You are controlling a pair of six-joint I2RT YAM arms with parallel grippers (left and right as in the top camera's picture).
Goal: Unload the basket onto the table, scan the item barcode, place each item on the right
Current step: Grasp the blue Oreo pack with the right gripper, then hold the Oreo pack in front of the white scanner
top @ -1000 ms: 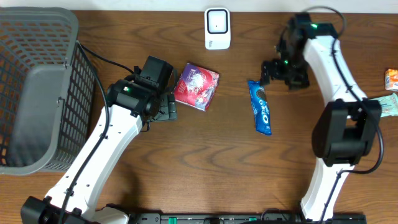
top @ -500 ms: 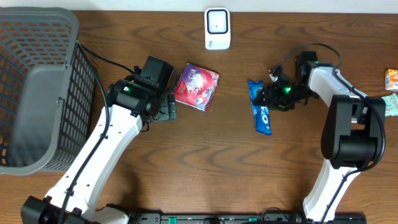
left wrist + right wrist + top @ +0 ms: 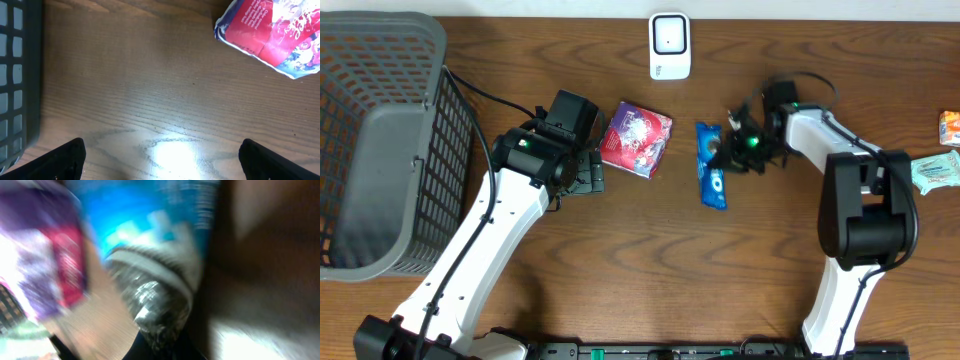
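I will next swing my right gripper outward to the scanner (image 3: 669,45), then to bare wood by the green packet, which lies to its right in the overhead view, and let go.
A blue cookie packet (image 3: 712,165) lies mid-table, tilted. My right gripper (image 3: 733,148) is at its right edge and shut on the packet's long side, near its middle; in the blurred right wrist view the packet (image 3: 150,225) fills the top and its side edge sits between my dark fingers. The white barcode scanner (image 3: 669,45) stands at the far edge. My left gripper (image 3: 586,172) is open beside a red and purple packet (image 3: 637,138); in the left wrist view the gripper (image 3: 167,165) spans bare wood and that packet (image 3: 272,37) lies top right.
A large grey plastic basket (image 3: 380,140) fills the left side, with its wall (image 3: 17,75) close to my left gripper. An orange item (image 3: 950,127) and a green packet (image 3: 935,170) lie at the right edge. The red and purple packet (image 3: 40,255) shows blurred left.
My right gripper came down to the blue packet, shut on its right edge and dragged it leftwards. The left arm has not moved.
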